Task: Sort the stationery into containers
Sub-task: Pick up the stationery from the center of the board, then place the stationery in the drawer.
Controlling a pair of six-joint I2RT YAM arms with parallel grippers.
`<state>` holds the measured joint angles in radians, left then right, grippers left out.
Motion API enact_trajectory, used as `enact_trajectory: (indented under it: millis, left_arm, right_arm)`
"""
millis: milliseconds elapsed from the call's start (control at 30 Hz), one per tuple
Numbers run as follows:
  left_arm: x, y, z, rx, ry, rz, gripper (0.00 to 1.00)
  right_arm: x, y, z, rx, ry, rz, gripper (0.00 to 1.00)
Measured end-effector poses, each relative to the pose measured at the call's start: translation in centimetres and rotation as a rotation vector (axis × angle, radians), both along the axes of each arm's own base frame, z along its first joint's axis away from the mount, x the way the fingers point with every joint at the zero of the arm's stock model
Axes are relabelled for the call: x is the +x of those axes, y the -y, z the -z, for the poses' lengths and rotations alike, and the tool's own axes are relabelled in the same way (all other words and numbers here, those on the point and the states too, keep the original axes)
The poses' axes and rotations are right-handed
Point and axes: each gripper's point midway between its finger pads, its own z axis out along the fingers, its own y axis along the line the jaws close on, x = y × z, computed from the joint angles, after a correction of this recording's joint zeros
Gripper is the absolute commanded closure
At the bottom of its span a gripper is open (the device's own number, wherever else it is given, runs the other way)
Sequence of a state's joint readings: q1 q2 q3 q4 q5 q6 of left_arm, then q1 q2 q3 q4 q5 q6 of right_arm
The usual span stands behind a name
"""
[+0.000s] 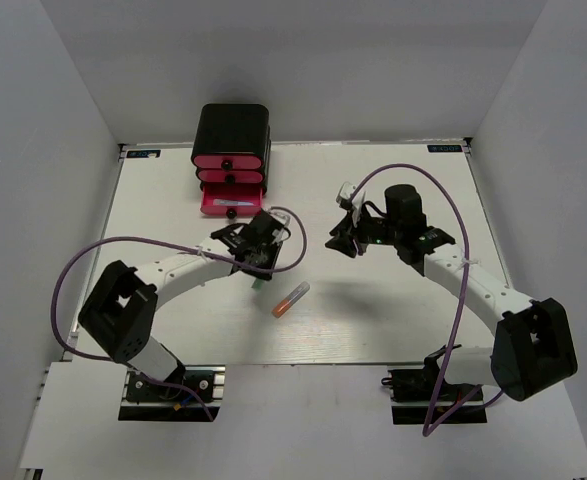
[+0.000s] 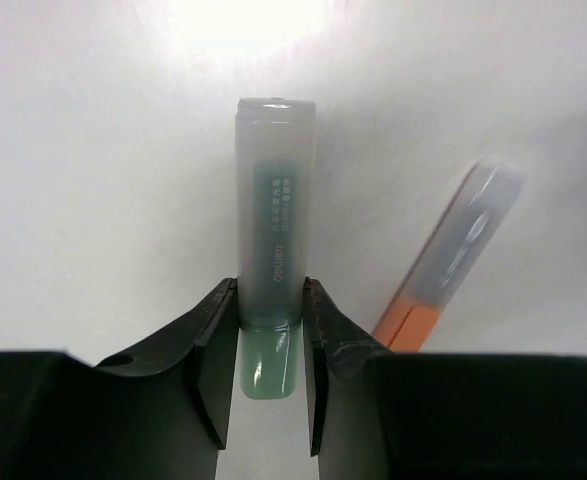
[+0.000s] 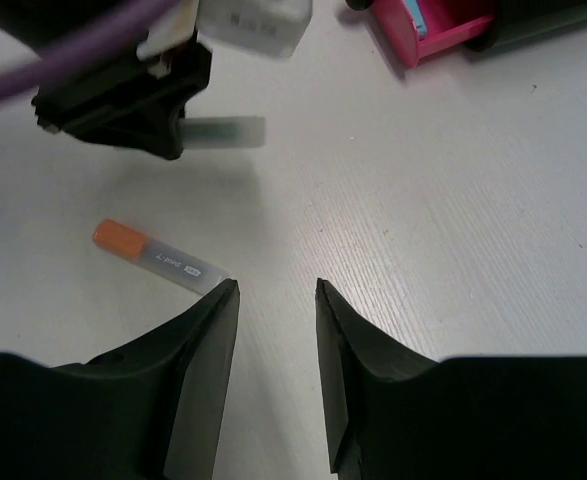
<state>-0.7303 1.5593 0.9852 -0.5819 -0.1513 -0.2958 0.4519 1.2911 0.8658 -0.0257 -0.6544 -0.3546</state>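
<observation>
I will move my left gripper outward and to the left in the top view, over the bottom drawer (image 1: pixel 229 203), and release the green highlighter there, since that drawer is open.
My left gripper (image 2: pixel 270 300) is shut on a green highlighter (image 2: pixel 273 240) with a frosted clear part, held by its green end low over the white table. In the top view this gripper (image 1: pixel 258 268) is just in front of the drawers. An orange highlighter (image 1: pixel 291 299) with a clear part lies on the table to its right, and shows in both wrist views (image 2: pixel 448 265) (image 3: pixel 158 257). My right gripper (image 3: pixel 278 290) is open and empty above the table, its left fingertip near the orange highlighter's clear end. The black box of pink-red drawers (image 1: pixel 231 150) stands at the back, bottom drawer (image 1: pixel 229 203) pulled open.
The open bottom drawer (image 3: pixel 428 35) holds something blue at its edge. White walls enclose the table on the left, back and right. A purple cable loops from each arm over the table.
</observation>
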Motion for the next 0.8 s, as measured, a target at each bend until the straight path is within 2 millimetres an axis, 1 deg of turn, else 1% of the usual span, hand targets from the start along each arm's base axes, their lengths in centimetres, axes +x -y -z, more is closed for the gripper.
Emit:
enact_trajectory:
  millis: [100,167,267,400,467,500,533,600,800]
  left_arm:
    - [3.3,0.8,-3.5,-0.051,0.12,0.008,0.84]
    - [5.7,0.6,-5.8,-0.078,0.205,0.002,0.84]
    - [9.0,-0.8,-8.4,-0.091,0.301,-0.045,0.84]
    - [13.0,-2.8,-11.0,-0.126,0.355,-0.17,0.86]
    - [14.4,-3.6,-11.4,-0.158,0.362,-0.242,0.87]
    - [14.9,-4.1,-11.4,-0.178,0.356,-0.284,0.92]
    - [15.1,-4.5,-11.1,-0.198,0.345,-0.33,1.0]
    - [15.4,-5.4,-10.6,-0.239,0.316,-0.435,1.0]
    - [15.2,-7.8,-9.3,-0.369,0.227,-0.779,1.0]
  right_arm:
    - [0.2,0.1,-0.2,0.005,0.005,0.008,0.57]
    - [0.4,0.2,-0.3,0.011,0.011,0.013,0.57]
    - [0.4,0.4,0.0,0.013,0.011,0.018,0.57]
    - [0.3,0.7,0.5,0.014,0.006,0.025,0.57]
    - [0.3,0.9,0.7,0.013,0.005,0.031,0.57]
    - [0.3,1.0,0.7,0.014,0.007,0.033,0.57]
    - [0.3,1.1,0.7,0.014,0.009,0.035,0.57]
    - [0.3,1.3,0.6,0.016,0.013,0.04,0.57]
    - [0.7,2.0,0.6,0.025,0.031,0.061,0.57]
